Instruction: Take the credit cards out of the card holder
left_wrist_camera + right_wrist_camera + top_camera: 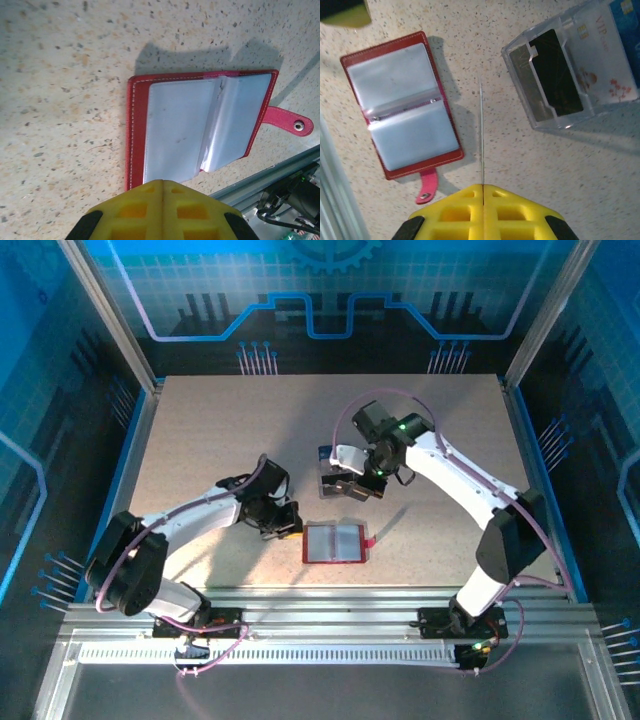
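I need to swing my right gripper away from my base, turning it, and lower it to let go of the card over the black card (555, 75).
The red card holder (335, 542) lies open on the table, its pale grey pockets (180, 130) facing up and its clasp tab (287, 121) pointing right. My left gripper (162, 182) is shut with nothing between its fingers, its tips at the holder's left edge (288, 523). My right gripper (483, 186) is shut on a thin credit card (481, 130) seen edge-on, above bare table between the holder (402, 107) and a clear tray (520, 70). A black card (555, 75), a white card (605, 55) and a blue one (627, 25) lie in that tray.
The clear tray (322, 472) sits just behind the holder, under the right arm (460, 470). A metal rail (330, 615) runs along the table's near edge, close in front of the holder. Blue walls enclose the table.
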{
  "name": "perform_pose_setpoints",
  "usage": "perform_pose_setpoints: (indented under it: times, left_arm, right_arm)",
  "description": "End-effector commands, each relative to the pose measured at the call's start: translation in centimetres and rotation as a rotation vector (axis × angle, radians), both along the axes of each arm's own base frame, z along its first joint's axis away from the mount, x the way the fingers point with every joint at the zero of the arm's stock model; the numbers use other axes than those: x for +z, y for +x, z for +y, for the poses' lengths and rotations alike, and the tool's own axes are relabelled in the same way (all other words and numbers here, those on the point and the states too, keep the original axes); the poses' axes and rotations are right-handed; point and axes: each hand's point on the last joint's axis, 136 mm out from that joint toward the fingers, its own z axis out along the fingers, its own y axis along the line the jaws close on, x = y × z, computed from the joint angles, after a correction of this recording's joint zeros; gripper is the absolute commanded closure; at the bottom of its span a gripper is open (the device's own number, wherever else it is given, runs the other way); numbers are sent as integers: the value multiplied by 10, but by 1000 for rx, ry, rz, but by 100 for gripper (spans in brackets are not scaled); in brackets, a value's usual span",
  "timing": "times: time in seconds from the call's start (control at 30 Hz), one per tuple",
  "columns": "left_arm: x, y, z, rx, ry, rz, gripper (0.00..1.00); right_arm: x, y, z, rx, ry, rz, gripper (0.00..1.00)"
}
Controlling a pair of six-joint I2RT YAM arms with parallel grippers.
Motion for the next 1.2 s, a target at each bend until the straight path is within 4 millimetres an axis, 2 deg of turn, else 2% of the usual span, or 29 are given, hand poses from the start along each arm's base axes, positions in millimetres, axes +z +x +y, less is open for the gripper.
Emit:
perform_pose_setpoints:
  times: [0.0,0.27,0.57,0.9,1.17]
  left_arm:
    - [1,-8,14,36,14,19,100]
    - [5,-10,33,82,13,13,100]
    - [3,-11,43,106,8,23,100]
    - [4,-13,47,113,8,23,100]
    - [5,-13,48,115,6,24,100]
  right_arm:
    - [-4,3,-1,165,-83,-10,100]
    - [-8,32,13,305,-126,-35,100]
    - [-23,61,29,354,-145,11,100]
    - [-49,77,28,364,-167,68,100]
    - [-64,79,30,373,-171,109,100]
